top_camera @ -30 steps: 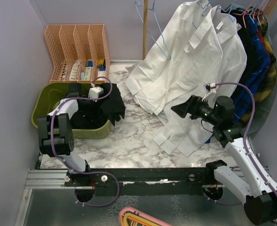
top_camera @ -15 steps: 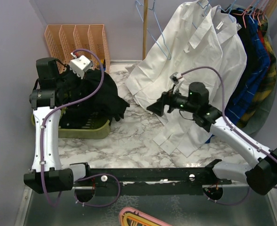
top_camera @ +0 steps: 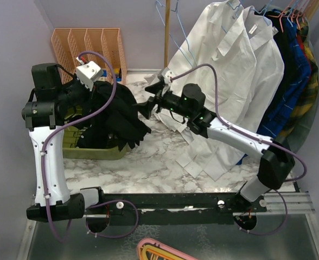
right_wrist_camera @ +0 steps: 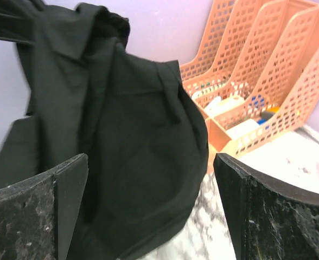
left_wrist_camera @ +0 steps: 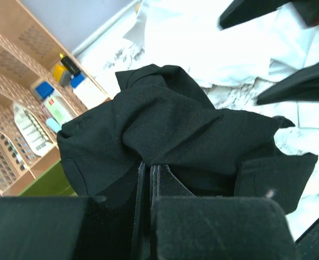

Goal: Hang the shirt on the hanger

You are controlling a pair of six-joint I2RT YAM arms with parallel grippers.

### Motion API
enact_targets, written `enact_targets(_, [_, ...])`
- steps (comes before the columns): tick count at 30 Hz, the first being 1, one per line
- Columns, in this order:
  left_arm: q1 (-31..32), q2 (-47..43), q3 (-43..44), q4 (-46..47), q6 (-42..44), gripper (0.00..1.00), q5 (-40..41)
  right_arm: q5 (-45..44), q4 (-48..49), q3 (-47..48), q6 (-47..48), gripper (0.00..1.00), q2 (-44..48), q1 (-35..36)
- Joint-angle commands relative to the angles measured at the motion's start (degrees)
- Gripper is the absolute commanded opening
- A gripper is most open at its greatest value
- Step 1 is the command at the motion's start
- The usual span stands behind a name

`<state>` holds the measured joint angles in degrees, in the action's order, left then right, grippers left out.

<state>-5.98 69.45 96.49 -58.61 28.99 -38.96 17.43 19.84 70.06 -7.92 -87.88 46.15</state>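
The marble table beside the basket is bare, so I should lower my left gripper, move it to the right in the top view and down, and let go of the fold of the shirt.
The black shirt (top_camera: 124, 116) hangs bunched from my left gripper (top_camera: 101, 91), which is shut on a fold of it above the green basket (top_camera: 91, 153). In the left wrist view the shirt (left_wrist_camera: 170, 124) drapes over my closed left gripper (left_wrist_camera: 148, 176). My right gripper (top_camera: 148, 106) is open, just right of the hanging shirt and pointing at it. In the right wrist view the shirt (right_wrist_camera: 132, 146) fills the gap between the spread fingers of my right gripper (right_wrist_camera: 151, 206) without touching them. The light-blue wire hanger (top_camera: 185, 42) hangs at the back by the wooden pole.
An orange file rack (top_camera: 89, 51) with small items stands at the back left and also shows in the right wrist view (right_wrist_camera: 257, 81). White shirts (top_camera: 224, 81) hang and trail onto the marble table (top_camera: 154, 162). Blue plaid garments (top_camera: 295, 70) hang at far right.
My left arm has lifted the black shirt out of the green basket and up. My right arm has swung left, from the white shirts to beside the black shirt.
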Motion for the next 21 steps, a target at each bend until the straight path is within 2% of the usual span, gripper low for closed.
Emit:
enact_targets(1, [0.1,-0.3,7.5,-3.6,-1.3,0.00,-7.4,0.1,3.1,10.6,3.5,0.99,-8.6,2.5])
enact_targets(5, [0.1,-0.3,12.1,-4.3,-2.3,0.00,-9.0,2.9,1.3,18.9,1.3,1.00,-13.0,3.3])
enact_targets(7, [0.1,0.1,14.3,-4.2,-2.9,0.00,-9.2,5.3,0.9,21.6,-0.2,0.91,-13.5,3.4])
enact_targets(9, [0.1,1.1,16.6,-4.0,-3.7,0.00,-9.7,6.2,0.0,23.3,-0.9,0.70,-12.8,3.4])
enact_targets(12, [0.1,2.7,20.1,-2.6,-5.9,0.00,-13.9,3.9,-2.7,24.3,0.1,0.21,-9.8,3.4])
enact_targets(13, [0.1,3.2,21.0,-1.2,-7.8,0.00,-16.2,2.5,-3.7,24.1,0.8,0.09,-8.2,3.4])
enact_targets(14, [0.2,3.7,21.8,1.1,-10.5,0.00,-18.9,0.9,-4.6,23.7,1.4,0.02,-6.3,3.4])
enact_targets(18, [0.5,6.6,22.4,16.3,-28.9,0.00,-27.1,-6.3,-10.5,23.4,4.2,0.01,1.6,3.3])
enact_targets(21, [4.5,9.3,21.6,25.5,-38.5,0.00,-27.1,-13.0,-17.7,24.0,5.8,0.02,6.9,3.3])
